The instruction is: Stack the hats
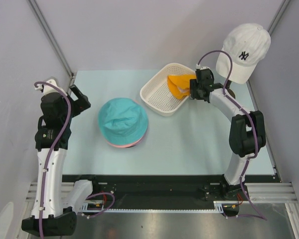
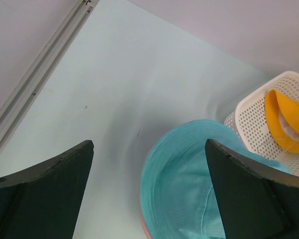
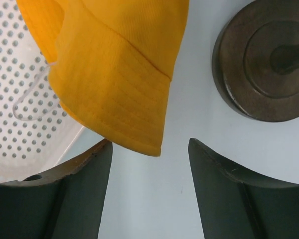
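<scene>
The orange brim's drooping corner point(image 3: 145, 139) pokes out past the basket's rim. I will next ease my right gripper outward and toward the basket until its open fingers are on both sides of that corner.
A teal hat point(image 1: 123, 121) lies left of the table's middle, on top of a pink hat whose rim point(image 1: 120, 146) shows at its near edge. The teal hat point(image 2: 179, 179) fills the lower right of the left wrist view. My left gripper point(image 1: 82, 99) hangs open to the left of this pile, with nothing between its fingers point(image 2: 148, 144). An orange hat point(image 1: 178, 85) lies in a white basket point(image 1: 157, 97), its brim point(image 3: 114, 74) drooping over the rim. My right gripper point(image 1: 192, 88) is open at the basket's right side, and the brim's corner hangs just beyond its fingertips point(image 3: 149, 144).
A white NY baseball cap point(image 1: 244, 50) sits on a stand at the back right. Its dark round base point(image 3: 264, 59) is close to the right gripper. The basket wall point(image 2: 249, 119) stands behind the teal hat. A metal rail point(image 2: 35, 79) borders the table's left side.
</scene>
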